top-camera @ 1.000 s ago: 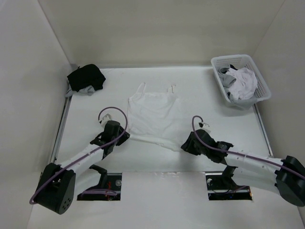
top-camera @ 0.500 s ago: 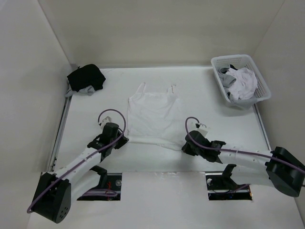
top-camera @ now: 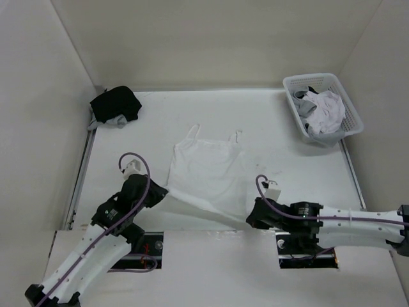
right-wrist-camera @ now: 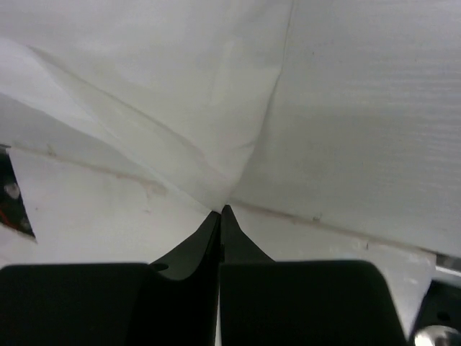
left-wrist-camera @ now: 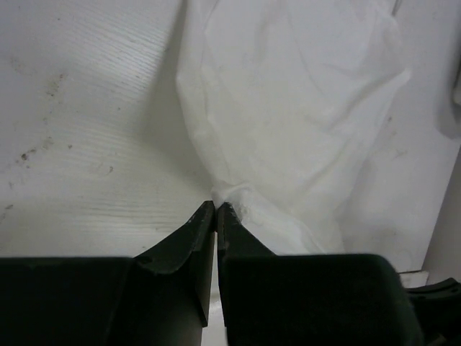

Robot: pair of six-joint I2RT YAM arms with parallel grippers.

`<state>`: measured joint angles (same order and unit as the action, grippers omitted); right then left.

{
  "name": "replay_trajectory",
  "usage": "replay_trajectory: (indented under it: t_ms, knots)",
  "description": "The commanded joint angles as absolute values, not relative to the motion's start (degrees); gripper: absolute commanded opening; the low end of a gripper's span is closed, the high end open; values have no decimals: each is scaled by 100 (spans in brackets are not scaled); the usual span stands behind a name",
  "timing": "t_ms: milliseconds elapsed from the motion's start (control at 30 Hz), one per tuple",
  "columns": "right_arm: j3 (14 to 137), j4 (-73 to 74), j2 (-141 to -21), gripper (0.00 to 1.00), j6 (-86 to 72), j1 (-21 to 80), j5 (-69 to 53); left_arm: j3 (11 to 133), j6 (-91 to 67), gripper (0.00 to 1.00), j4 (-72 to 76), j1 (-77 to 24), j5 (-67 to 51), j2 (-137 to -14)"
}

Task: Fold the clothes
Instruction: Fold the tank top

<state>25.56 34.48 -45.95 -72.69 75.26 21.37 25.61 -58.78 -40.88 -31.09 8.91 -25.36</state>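
The tank top is unfolded, so my left gripper will next carry the hem corner outward to the strap nearer the black pile and release it.
A thin white tank top [top-camera: 206,171] lies spread in the middle of the table, straps pointing to the far side. My left gripper [top-camera: 163,190] is shut on its near left hem corner; in the left wrist view the cloth [left-wrist-camera: 288,122] bunches right at the closed tips [left-wrist-camera: 216,205]. My right gripper [top-camera: 248,219] is shut on the near right hem corner, and the fabric [right-wrist-camera: 166,94] runs taut up from its tips [right-wrist-camera: 222,210]. The hem between the two grippers is lifted and stretched toward the near edge. Other clothes lie in a black and grey pile [top-camera: 115,106] at the far left.
A white lattice basket [top-camera: 345,131] at the far right holds more white and grey garments [top-camera: 323,109]. Pale walls close in the table on three sides. Two cut-outs with cables sit at the near edge by the arm bases [top-camera: 137,246].
Both grippers have shut on the tank top's hem corners and drawn back toward the near edge, dragging the garment nearer and lifting its hem.
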Motion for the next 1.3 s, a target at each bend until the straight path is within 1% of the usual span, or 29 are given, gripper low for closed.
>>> replay_trajectory:
  t_ms: [0, 67, 200, 333, 433, 567, 767, 967, 1033, 1133, 1167, 1200, 1267]
  knots:
    - [3312, 4639, -4421, 1, -7673, 7756, 2627, 3276, -6109, 0, -5079, -3239, 1458, -2356]
    - [3646, 4729, -4464, 1, -7315, 7678, 2864, 3636, -5934, 0, -5037, -3212, 1651, -2539]
    - [3920, 4037, -4719, 1, -6015, 6547, 2796, 4060, -5301, 0, -4134, -2967, 1723, -3478]
    - [3981, 2728, -5044, 1, -4758, 5132, 2173, 4157, -5019, 0, -2720, -2528, 1565, -4629]
    - [4174, 2050, -5491, 1, -4203, 4226, 1602, 4402, -4993, 0, -1734, -2132, 1346, -5499]
    - [4552, 1451, -6238, 2, -3666, 3346, 1065, 5052, -4905, 0, -1170, -1929, 1248, -6625]
    - [5123, 827, -7530, 2, -3366, 2537, 546, 5457, -5124, 0, -432, -1745, 1213, -7987]
    - [5791, 378, -8848, 3, -3331, 2220, 256, 6238, -5203, 1, -263, -1551, 1231, -9349]
    - [6072, 325, -9305, 3, -3340, 2175, 176, 6555, -5221, 4, -281, -1516, 1222, -9815]
    - [6529, 378, -9903, 5, -3331, 2114, 80, 7039, -5159, 12, -351, -1472, 1169, -10396]
    - [6652, 413, -10053, 6, -3340, 2096, 53, 7197, -5150, 17, -439, -1446, 1099, -10545]
    - [6784, 509, -10168, 9, -3392, 2079, 27, 7311, -5142, 23, -518, -1420, 1020, -10616]
    - [6855, 527, -10169, 23, -3393, 2105, 122, 7138, -5142, 37, -484, -1376, 1098, -10347]
